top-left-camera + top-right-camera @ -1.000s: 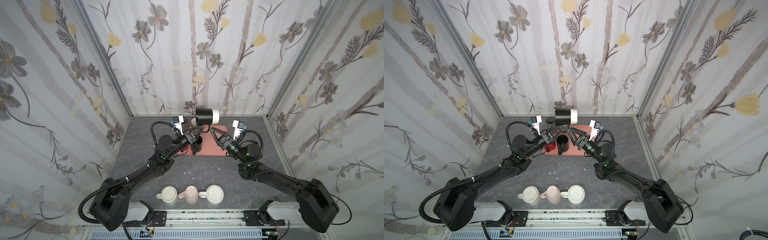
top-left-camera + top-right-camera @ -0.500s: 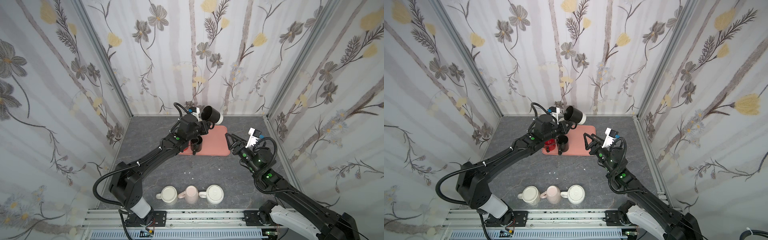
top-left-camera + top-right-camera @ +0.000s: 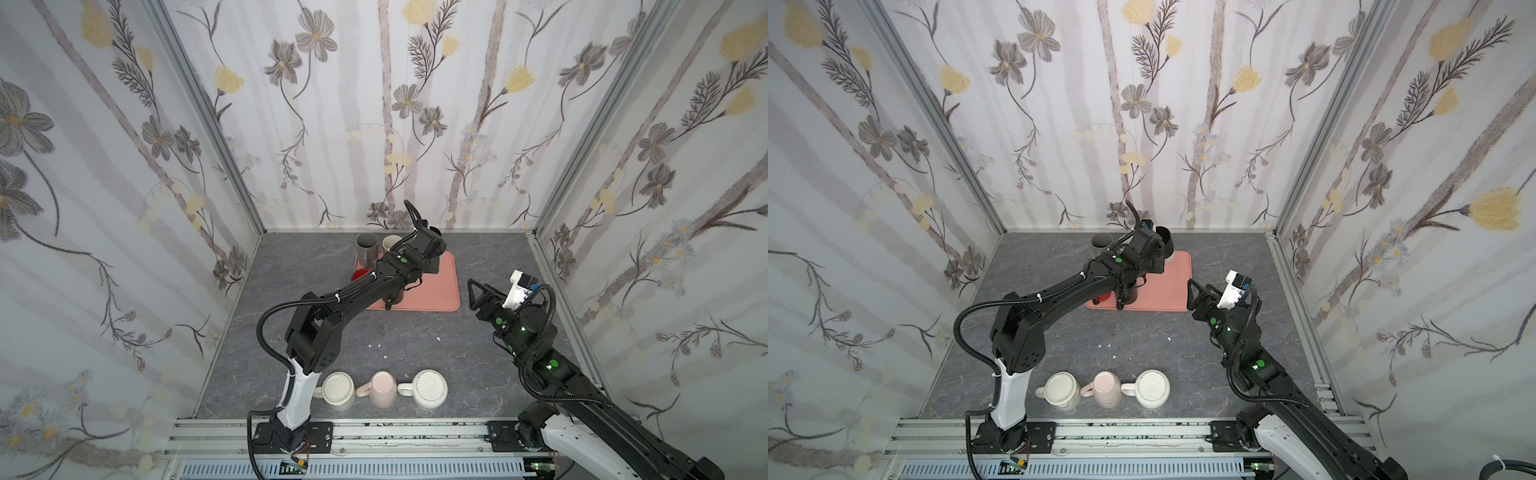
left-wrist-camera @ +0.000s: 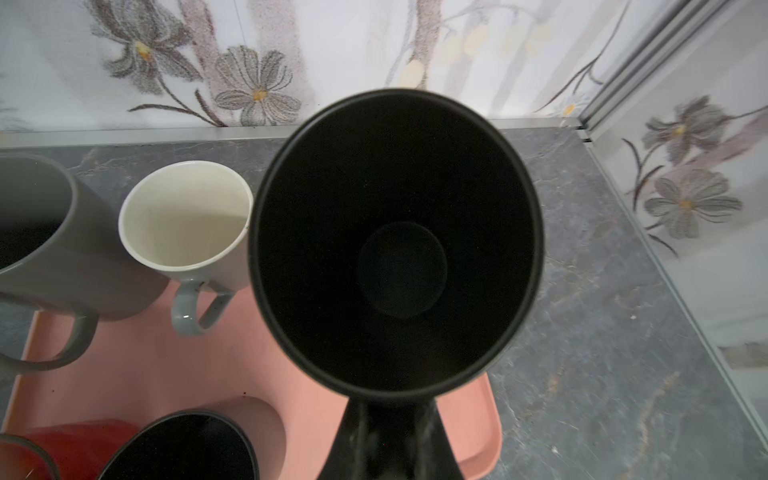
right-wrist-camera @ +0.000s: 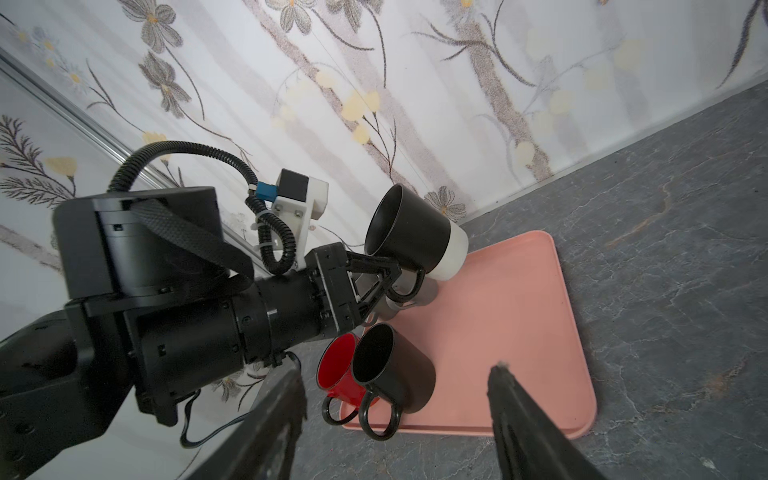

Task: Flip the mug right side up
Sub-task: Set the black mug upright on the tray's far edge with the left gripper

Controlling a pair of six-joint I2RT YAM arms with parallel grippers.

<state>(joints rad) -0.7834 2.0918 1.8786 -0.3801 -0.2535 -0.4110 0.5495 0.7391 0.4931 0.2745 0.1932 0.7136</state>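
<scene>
I will next lower my left gripper's mug, base down, and release it beside the cream-lined mug on the tray's far part, as that part below is bare.
The mug [image 5: 411, 232] is black with a white base and hangs tilted over the back edge of the pink tray [image 5: 519, 332], mouth upward. My left gripper [image 5: 388, 272] is shut on its handle. In the left wrist view the mug's dark mouth [image 4: 395, 241] fills the middle, above my left gripper [image 4: 392, 415]. In a top view the mug [image 3: 1165, 245] shows just past the left gripper [image 3: 1152, 257]. My right gripper [image 3: 476, 295] stands open and empty, right of the tray [image 3: 440, 286]. In its own view the right gripper [image 5: 399, 370] is wide apart.
On the tray stand a grey mug [image 3: 368, 247], a cream-lined mug [image 4: 185, 216], a red mug [image 5: 338, 365] and a black mug [image 5: 390, 370]. Three pale mugs lie near the front rail: cream [image 3: 338, 388], pink [image 3: 382, 388], white [image 3: 430, 387]. Walls close in on three sides.
The left arm has carried the mug from high and sideways down to the tray's back edge, mouth now upward. The right arm has drawn back to the right, away from the mug.
</scene>
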